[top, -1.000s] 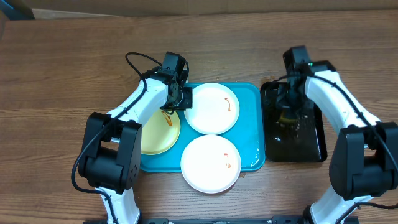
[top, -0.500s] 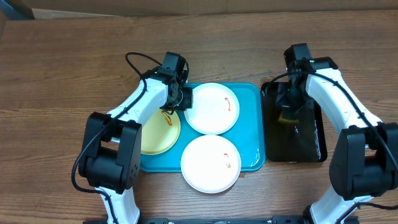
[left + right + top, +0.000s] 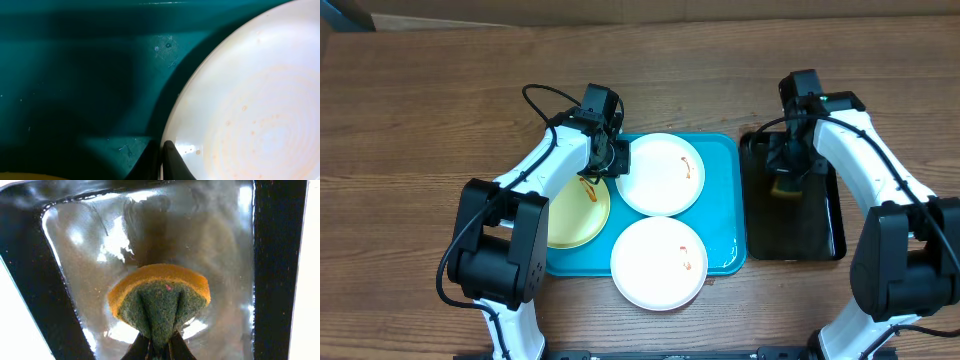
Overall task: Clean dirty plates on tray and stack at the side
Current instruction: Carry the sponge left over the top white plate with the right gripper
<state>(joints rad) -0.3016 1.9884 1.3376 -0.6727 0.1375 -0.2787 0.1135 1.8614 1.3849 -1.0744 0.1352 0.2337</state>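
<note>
My right gripper lifts to the back white plate next and wipes its orange smears, then lowers the sponge (image 3: 159, 300) into the black tray and releases it.
The turquoise tray (image 3: 725, 150) holds three plates: a white plate (image 3: 662, 174) at the back, a white plate (image 3: 658, 262) at the front overhanging the rim, and a pale yellow-green plate (image 3: 575, 215) at the left. Each bears orange smears. My left gripper (image 3: 616, 160) is shut on the left rim of the back white plate (image 3: 250, 110), pinching its edge (image 3: 167, 150). My right gripper (image 3: 787, 172) is shut on a folded orange and green sponge (image 3: 159, 300) and holds it over the black tray (image 3: 820, 235).
The narrow black tray (image 3: 280, 255) holds water and stands right of the turquoise tray. The bare turquoise tray floor (image 3: 75, 75) shows in the left wrist view. Wooden table (image 3: 420, 110) surrounds both trays.
My right gripper has lifted the sponge slightly up. The left arm and the plates have not moved.
</note>
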